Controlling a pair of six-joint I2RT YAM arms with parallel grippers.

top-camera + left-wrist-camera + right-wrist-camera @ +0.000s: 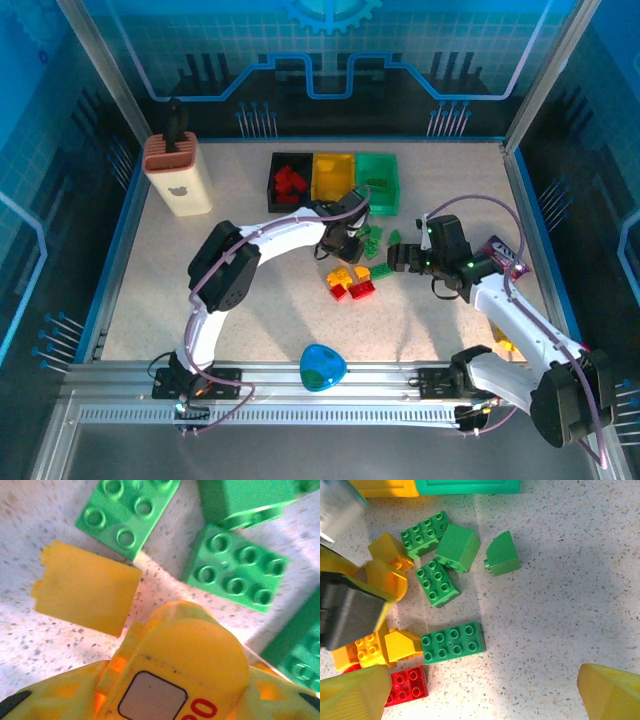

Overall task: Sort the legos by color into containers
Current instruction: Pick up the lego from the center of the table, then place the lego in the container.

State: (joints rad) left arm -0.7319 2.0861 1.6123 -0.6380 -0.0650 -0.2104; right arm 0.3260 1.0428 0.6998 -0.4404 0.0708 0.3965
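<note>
My left gripper lifts the yellow lego from the pile next, carries it outward over the matching yellow container standing there, and lets it go.
The black, yellow and green containers stand in a row at the back. Red legos lie in the black one. Loose legos lie in front of them. My left gripper is down in this pile. It is shut on a yellow lego with a rounded top and a printed window. A flat yellow brick and green bricks lie just beyond it. My right gripper hangs open over bare table. A green eight-stud brick and a red brick lie near its left finger.
A cream block with a brown top stands at the back left. A blue-green disc lies near the front edge. Printed panels stand around the table's back and sides. A curved green brick lies apart from the pile, with open table to its right.
</note>
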